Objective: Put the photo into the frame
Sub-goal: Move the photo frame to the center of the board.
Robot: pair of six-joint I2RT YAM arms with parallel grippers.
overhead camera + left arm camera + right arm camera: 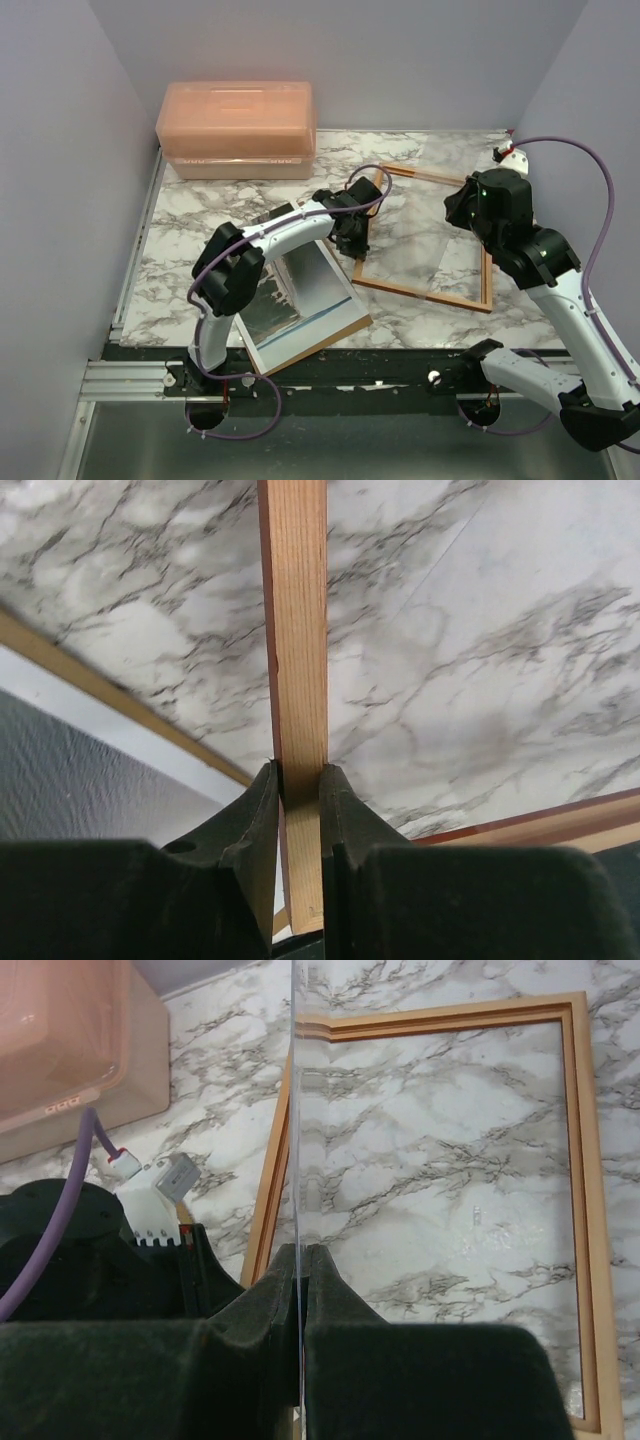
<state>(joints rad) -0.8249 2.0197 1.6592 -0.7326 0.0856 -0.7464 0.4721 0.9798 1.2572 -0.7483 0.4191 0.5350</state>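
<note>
The frame [424, 291] lies beside the photo. My left gripper will pull the frame's border back and to the left in the top view, over the photo's white edge, and then let it go.
The frame [424, 291] is held up above the marble table right of centre, its wood-coloured back up. My left gripper [350, 236] is shut on its left bar, which runs up between the pads in the left wrist view as a pale wooden strip [296, 630]. My right gripper [467, 214] is shut on a clear sheet [432, 205] held over the frame; the right wrist view shows that sheet edge-on [297, 1110] above the frame [587, 1210]. The photo [300, 292], grey with a white edge, lies on the brown backing board [335, 335] at the near left, under my left arm.
A pink lidded plastic box [237, 128] stands at the back left of the table. Grey walls close in on both sides and the back. A black rail [330, 365] runs along the near table edge by the arm bases.
</note>
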